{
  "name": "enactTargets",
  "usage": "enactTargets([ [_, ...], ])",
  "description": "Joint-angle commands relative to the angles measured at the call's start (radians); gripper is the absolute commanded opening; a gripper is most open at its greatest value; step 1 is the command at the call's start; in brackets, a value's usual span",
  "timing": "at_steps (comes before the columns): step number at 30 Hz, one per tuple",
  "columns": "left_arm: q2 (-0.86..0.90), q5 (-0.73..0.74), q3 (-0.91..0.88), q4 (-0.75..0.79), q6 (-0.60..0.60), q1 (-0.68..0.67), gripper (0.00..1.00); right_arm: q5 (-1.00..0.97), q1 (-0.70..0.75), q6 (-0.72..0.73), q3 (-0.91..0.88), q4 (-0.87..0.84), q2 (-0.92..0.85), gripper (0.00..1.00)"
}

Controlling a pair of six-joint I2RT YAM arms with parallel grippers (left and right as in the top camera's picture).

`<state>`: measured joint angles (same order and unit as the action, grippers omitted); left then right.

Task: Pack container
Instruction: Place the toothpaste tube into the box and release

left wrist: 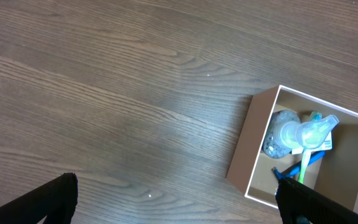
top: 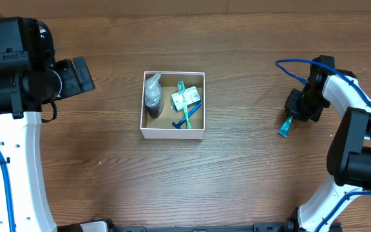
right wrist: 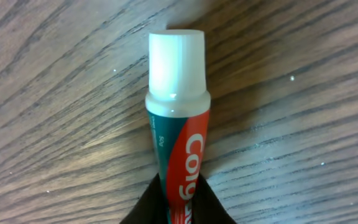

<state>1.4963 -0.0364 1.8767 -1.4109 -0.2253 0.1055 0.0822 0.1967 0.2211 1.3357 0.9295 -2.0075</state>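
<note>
The tube (right wrist: 178, 134) next needs to go up and to the left in the overhead view with my right gripper, then come down, and then be released beside the razor, where the container's bottom is bare.
The container (top: 172, 132) is a square white box with a brown inside at the table's middle. In it lie a clear pump bottle (top: 152, 95), a white-and-green soap packet (top: 187, 98) and a green toothbrush over a blue razor (top: 187, 120). It also shows in the left wrist view (left wrist: 244, 165). My right gripper (top: 295, 116) is shut on a red-and-teal Colgate toothpaste tube (right wrist: 178, 134), far right of the container; the tube's white cap points away from the jaws. My left gripper (left wrist: 176, 199) is open and empty, left of the container.
The wood-grain table (top: 237, 174) surrounds the container. Blue cables run along both arms. The left arm's black housing (top: 24, 61) sits at the far left.
</note>
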Motion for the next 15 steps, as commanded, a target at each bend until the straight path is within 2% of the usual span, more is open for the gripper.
enactTargets([
  [1,0.004,0.011,-0.002,0.001,0.02,0.003,1.0,0.018,-0.001,0.003,0.008,0.02,-0.016,0.04],
  [5,0.004,0.011,-0.002,0.002,0.021,0.003,1.0,0.018,-0.013,0.037,0.105,0.139,0.034,0.04],
  [9,0.004,0.011,-0.002,0.002,0.02,0.003,1.0,0.018,-0.093,0.033,0.205,0.181,0.21,0.04],
  [12,0.004,0.011,-0.002,0.002,0.02,0.003,1.0,0.051,-0.252,-0.003,0.229,0.106,0.383,0.04],
  [15,0.004,0.011,-0.002,0.002,0.02,0.003,1.0,0.051,-0.457,-0.01,0.229,-0.008,0.449,0.04],
])
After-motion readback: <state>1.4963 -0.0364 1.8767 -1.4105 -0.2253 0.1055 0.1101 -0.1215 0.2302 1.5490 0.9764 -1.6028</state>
